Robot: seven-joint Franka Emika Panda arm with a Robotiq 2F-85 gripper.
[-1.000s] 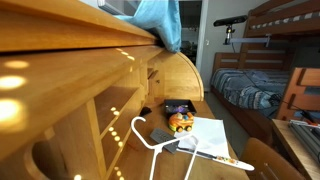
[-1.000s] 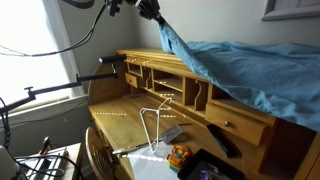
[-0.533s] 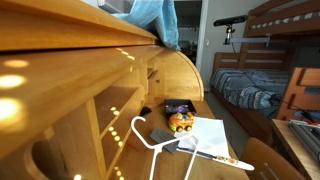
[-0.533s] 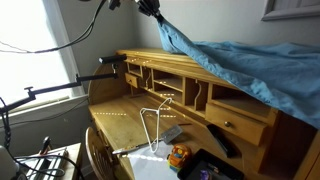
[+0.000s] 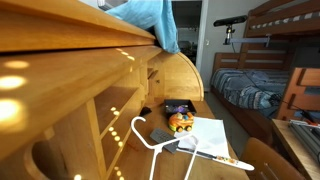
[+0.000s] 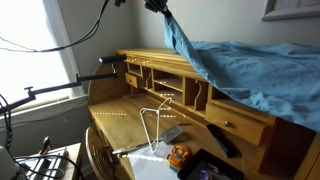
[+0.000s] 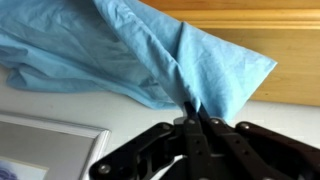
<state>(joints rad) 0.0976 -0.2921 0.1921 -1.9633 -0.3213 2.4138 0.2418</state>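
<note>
My gripper should next carry the cloth's bunched fold toward the wall, over the bare part of the desk top (image 6: 177,58) (image 7: 292,75), and let go of it there, because that part is uncovered.
A large light-blue cloth (image 6: 255,75) is draped over the top of a wooden roll-top desk (image 6: 150,90). My gripper (image 7: 191,108) is shut on a corner of the cloth and holds it lifted above the desk top; in an exterior view the gripper (image 6: 158,6) is near the top edge, with the cloth hanging down from it. The cloth also shows at the top of the desk in an exterior view (image 5: 152,20) and fills the upper wrist view (image 7: 120,55).
On the desk surface lie a white wire hanger (image 6: 152,125), white paper (image 5: 212,135), an orange toy (image 5: 180,122) and a black tray (image 5: 178,106). A bunk bed (image 5: 270,60) stands behind. A window and tripod arm (image 6: 60,88) are at the side.
The gripper has moved a little sideways along the desk top with the cloth corner, pulling the cloth's raised edge with it.
</note>
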